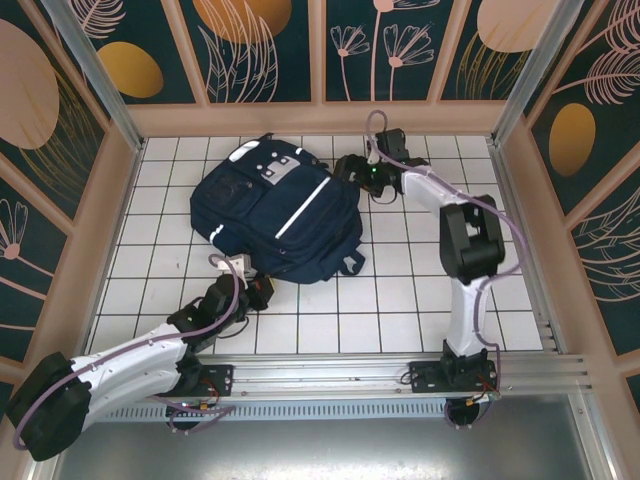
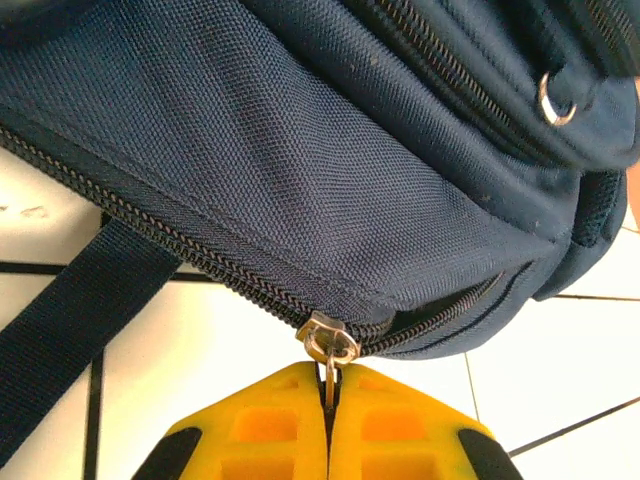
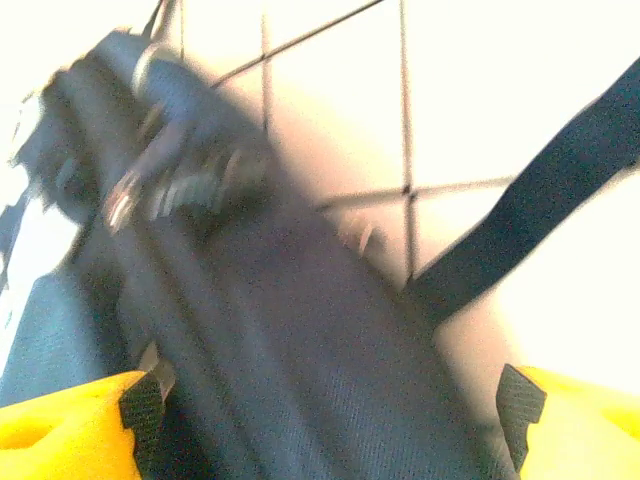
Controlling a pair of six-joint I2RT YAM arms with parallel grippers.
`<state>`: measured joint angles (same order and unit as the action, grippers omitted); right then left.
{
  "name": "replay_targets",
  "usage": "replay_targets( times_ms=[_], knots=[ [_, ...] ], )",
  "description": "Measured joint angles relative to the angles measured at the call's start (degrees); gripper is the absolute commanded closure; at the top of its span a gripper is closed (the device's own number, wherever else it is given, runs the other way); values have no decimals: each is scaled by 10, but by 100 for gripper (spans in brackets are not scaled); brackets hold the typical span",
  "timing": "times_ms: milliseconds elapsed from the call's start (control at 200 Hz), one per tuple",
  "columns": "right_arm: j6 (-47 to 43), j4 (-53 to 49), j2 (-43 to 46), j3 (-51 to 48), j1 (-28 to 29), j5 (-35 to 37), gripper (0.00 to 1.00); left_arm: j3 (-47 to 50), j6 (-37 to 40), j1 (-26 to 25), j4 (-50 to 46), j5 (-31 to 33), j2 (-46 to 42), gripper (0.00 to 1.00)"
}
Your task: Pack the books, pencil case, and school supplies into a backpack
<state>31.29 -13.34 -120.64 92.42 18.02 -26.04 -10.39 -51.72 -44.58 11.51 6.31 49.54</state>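
My right gripper will next lower to the left, open fingers astride the dark rubber zipper tab [image 3: 360,236] below and to the left at the backpack's edge.
The navy backpack [image 1: 275,210] lies flat in the middle of the white tiled table, white stripe and grey patches facing up. My left gripper [image 1: 258,291] is at its near left edge. In the left wrist view that gripper [image 2: 329,388] is shut on the metal zipper pull [image 2: 329,378] hanging from the slider [image 2: 330,338]. To the right of the slider the zipper gapes a little. My right gripper [image 1: 350,170] is at the backpack's far right corner. Its yellow fingers [image 3: 60,430] stand wide apart with blurred navy fabric [image 3: 300,380] between them. Books, pencil case and supplies are out of view.
Dark straps trail off the backpack onto the tiles [image 2: 70,330] [image 3: 540,190], and a strap loop [image 1: 350,265] sticks out at its near right. Patterned walls [image 1: 320,50] enclose the table on three sides. A metal rail [image 1: 350,375] runs along the near edge.
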Motion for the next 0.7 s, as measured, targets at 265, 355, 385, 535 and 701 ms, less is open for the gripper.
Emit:
replay_targets(
  times_ms=[265,355,385,535,701],
  knots=[
    [-13,20,-126,81,-6,-127,14,0,6,0,-28,2,2,100],
    [-15,20,-144,112,5,-148,22,0,6,0,-28,2,10,100],
    [-16,20,-153,123,9,-152,28,0,6,0,-28,2,13,100],
    [-10,25,-190,151,30,-161,85,0,6,0,-30,2,19,100],
    [21,104,-161,72,33,-156,100,-10,11,0,-44,2,19,100]
  ],
)
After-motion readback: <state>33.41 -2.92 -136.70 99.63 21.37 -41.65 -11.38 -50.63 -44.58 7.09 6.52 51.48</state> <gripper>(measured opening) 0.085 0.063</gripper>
